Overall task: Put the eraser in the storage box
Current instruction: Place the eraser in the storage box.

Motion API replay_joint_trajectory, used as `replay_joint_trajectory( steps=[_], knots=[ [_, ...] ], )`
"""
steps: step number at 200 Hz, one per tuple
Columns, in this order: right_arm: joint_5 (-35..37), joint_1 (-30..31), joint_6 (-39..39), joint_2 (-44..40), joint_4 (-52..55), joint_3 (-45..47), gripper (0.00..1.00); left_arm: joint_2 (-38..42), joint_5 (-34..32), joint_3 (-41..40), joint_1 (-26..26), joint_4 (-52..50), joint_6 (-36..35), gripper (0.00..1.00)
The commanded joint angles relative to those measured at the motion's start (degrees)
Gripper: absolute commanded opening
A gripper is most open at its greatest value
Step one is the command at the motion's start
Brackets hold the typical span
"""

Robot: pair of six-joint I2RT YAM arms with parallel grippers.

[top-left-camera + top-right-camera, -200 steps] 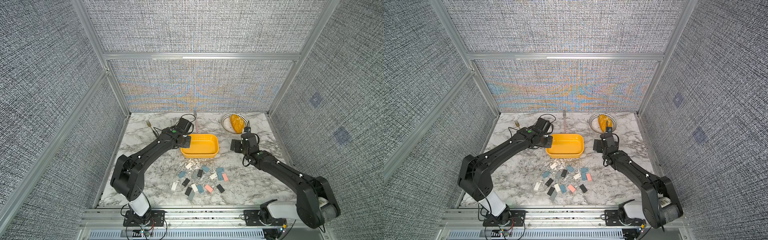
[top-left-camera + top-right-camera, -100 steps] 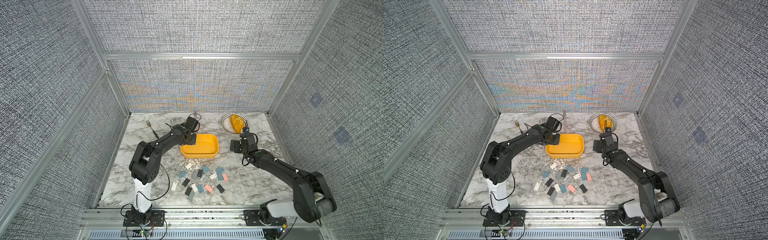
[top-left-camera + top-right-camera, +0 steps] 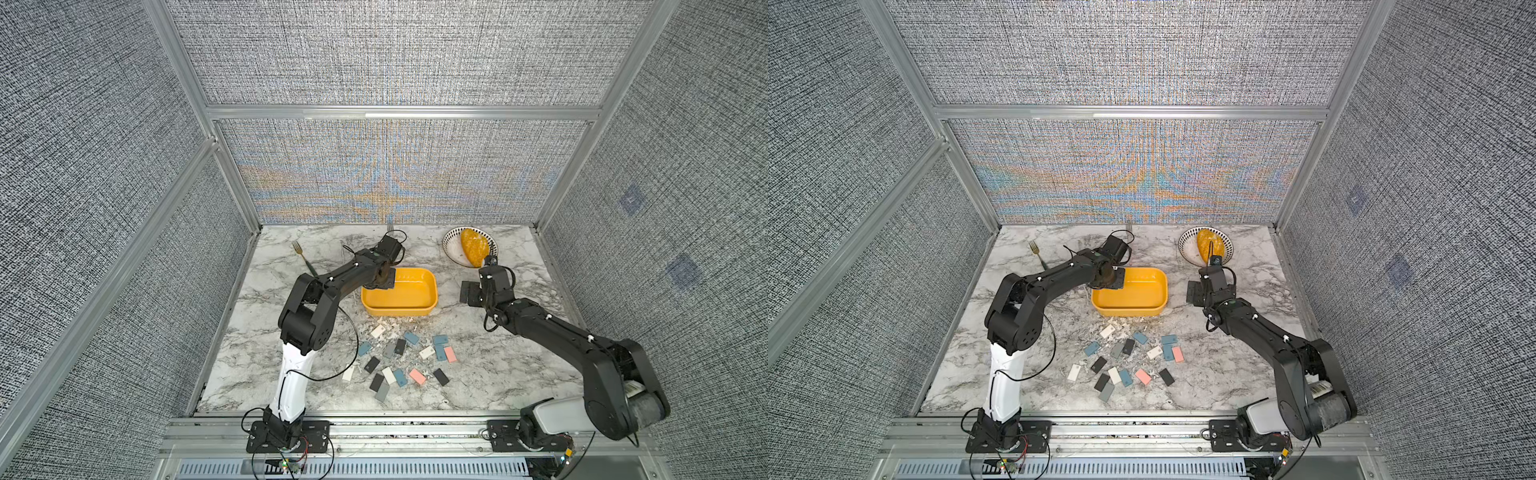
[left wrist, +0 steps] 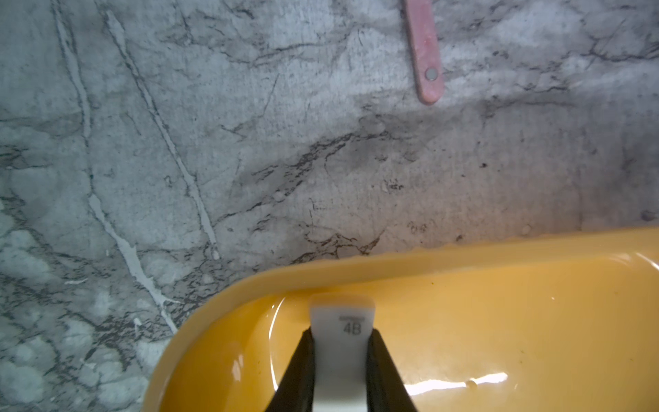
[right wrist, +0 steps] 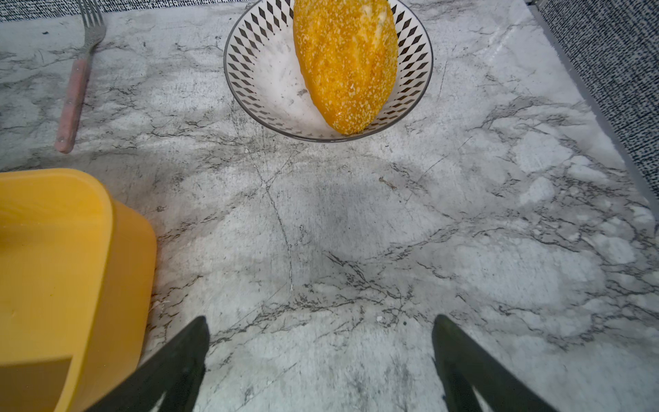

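The eraser should go down toward the glossy bottom of the storage box next, and my left gripper will let go of it there, because that bottom is just below the gripper's fingers.
A white eraser [image 4: 341,321] marked 4B sits pinched between the black fingers of my left gripper [image 4: 341,333], which is shut on it. The eraser hangs inside the yellow storage box [image 4: 499,257], just within its rounded corner and above the glossy floor. In both top views the left gripper [image 3: 384,279] [image 3: 1116,277] is over the far left corner of the storage box [image 3: 415,309] [image 3: 1129,309]. My right gripper [image 5: 319,321] [image 3: 467,293] stands open over bare marble to the right of the box, nothing between its fingers.
Several loose flat erasers, such as a pink one [image 3: 417,376], lie scattered in front of the box. A patterned bowl [image 3: 451,253] with an orange crumbed piece [image 3: 473,247] stands back right. A pink-handled fork [image 5: 73,103] lies behind the box, a gold fork [image 3: 301,255] back left.
My left arm has risen at the shoulder and elbow, and its gripper has shifted right from the box's left edge to over the box's corner. The right arm has barely moved.
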State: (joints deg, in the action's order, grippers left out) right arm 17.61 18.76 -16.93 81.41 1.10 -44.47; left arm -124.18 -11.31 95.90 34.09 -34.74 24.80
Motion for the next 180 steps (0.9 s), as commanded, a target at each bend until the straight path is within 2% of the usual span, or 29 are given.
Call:
replay_joint_trajectory(
  steps=[1,133,180],
  knots=[
    [0.06,-0.04,0.23,0.28,0.56,-0.24,0.98,-0.97,-1.57,0.75,-0.23,-0.51,0.87,0.18],
    [-0.64,-0.15,0.14,1.06,0.6,-0.62,0.98,-4.08,-0.72,1.92,-1.48,-0.83,1.15,0.18],
    [-0.58,-0.16,0.13,0.42,0.66,-0.62,0.98,-4.75,-0.84,2.79,-1.48,-1.5,0.87,0.21]
  ],
)
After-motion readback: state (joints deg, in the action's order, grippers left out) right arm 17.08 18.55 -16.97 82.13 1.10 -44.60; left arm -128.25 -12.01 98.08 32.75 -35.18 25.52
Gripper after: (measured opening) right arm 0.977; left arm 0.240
